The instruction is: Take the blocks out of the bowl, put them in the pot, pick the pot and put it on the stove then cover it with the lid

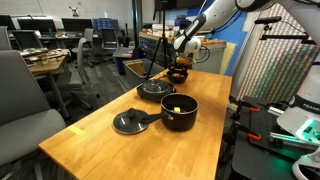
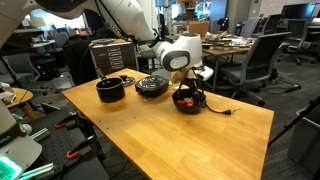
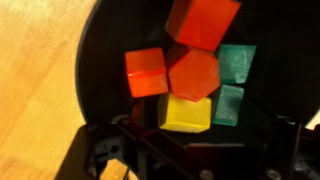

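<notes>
I will next lower my gripper into the dark bowl, around both the yellow block and the green one beside it.
The dark bowl (image 3: 100, 60) fills the wrist view and holds several blocks: orange-red ones (image 3: 193, 72), a yellow one (image 3: 186, 112) and two green ones (image 3: 238, 62). My gripper (image 3: 190, 150) hangs open just above the bowl, its fingers (image 3: 95, 150) standing either side of the yellow block and apart from it. In both exterior views the gripper (image 1: 184, 62) (image 2: 186, 78) hovers over the bowl (image 1: 178, 75) (image 2: 187, 100). The black pot (image 1: 179, 113) (image 2: 110, 89) holds something small and yellow. The lid (image 1: 130, 122) lies flat beside it. The stove (image 1: 154, 89) (image 2: 151, 86) sits between pot and bowl.
A black cable (image 2: 216, 109) trails from the bowl's side across the wooden table (image 1: 110, 150). A scrap of yellow tape (image 1: 78, 130) lies near the table's edge. Office chairs (image 2: 255, 60) stand around the table.
</notes>
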Tool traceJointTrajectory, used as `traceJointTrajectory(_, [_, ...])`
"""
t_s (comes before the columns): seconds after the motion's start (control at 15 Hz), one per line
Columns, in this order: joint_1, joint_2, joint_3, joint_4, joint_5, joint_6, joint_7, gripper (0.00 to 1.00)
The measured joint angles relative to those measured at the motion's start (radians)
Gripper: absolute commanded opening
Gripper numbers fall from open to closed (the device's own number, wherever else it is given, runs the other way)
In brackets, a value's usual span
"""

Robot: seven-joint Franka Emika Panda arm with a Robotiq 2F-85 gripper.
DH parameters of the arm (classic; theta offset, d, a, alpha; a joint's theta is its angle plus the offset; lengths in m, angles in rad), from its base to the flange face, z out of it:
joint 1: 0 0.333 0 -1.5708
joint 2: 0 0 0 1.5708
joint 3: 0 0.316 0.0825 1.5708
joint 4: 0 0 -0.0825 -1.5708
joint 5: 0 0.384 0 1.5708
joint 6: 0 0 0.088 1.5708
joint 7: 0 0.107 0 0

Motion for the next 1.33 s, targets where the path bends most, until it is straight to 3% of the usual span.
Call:
traceJointTrajectory(0.07, [-0.001,0.023,-0.001,0.019,0.000,0.000,0.005,1.00])
traceJointTrajectory(0.13, [-0.004,0.042,-0.002,0.035,0.000,-0.002,0.009,0.75])
traceJointTrajectory(0.2, [-0.006,0.057,-0.002,0.050,0.000,-0.005,0.012,0.73])
traceJointTrajectory(0.4, [-0.012,0.070,0.005,0.079,0.000,-0.024,0.013,0.49])
traceJointTrajectory(0.93, [-0.011,-0.016,0.040,0.054,-0.035,-0.058,-0.102,0.49])
traceJointTrajectory(1.33, [0.037,-0.287,0.064,-0.179,-0.123,-0.093,-0.259,0.49])
